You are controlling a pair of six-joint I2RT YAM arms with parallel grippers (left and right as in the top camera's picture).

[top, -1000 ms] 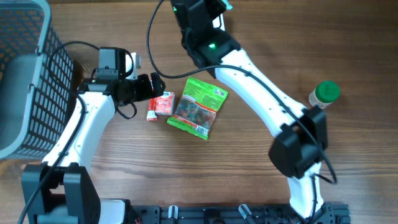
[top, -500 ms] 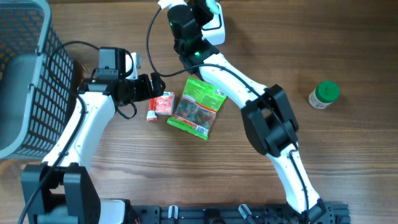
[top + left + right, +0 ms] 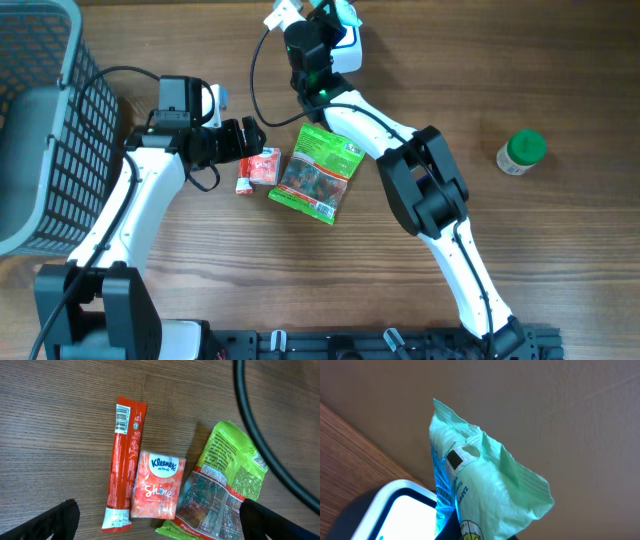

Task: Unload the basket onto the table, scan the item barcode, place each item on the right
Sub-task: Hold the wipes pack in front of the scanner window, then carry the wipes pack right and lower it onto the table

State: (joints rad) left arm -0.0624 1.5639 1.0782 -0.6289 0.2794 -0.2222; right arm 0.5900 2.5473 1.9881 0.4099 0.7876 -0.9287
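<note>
The right gripper moves back and to the right in the overhead view next, lowering the packet onto the bare patch of tabletop [image 3: 472,147] beside the bottle.
My right gripper [image 3: 479,535] is shut on a mint-green packet [image 3: 492,487], which stands up from the jaws right beside the white scanner [image 3: 395,507] with its lit window. Blue light falls on the packet's left edge. From overhead, the right gripper [image 3: 318,28] is at the far edge of the table over the scanner [image 3: 347,48]. My left gripper [image 3: 165,525] is open above a red stick pack [image 3: 125,455], a Kleenex pack [image 3: 158,485] and a green snack bag [image 3: 227,485], touching none of them. Overhead, the left gripper [image 3: 246,140] hangs just left of these items.
A grey mesh basket [image 3: 45,110] stands at the left edge. A green-lidded bottle [image 3: 522,152] sits at the right. A black cable [image 3: 257,435] arcs across the left wrist view over the snack bag.
The right arm has folded in, its elbow swinging from the right side to mid-table, and the gripper has lowered the packet at the far edge by the scanner. The left arm has not moved.
</note>
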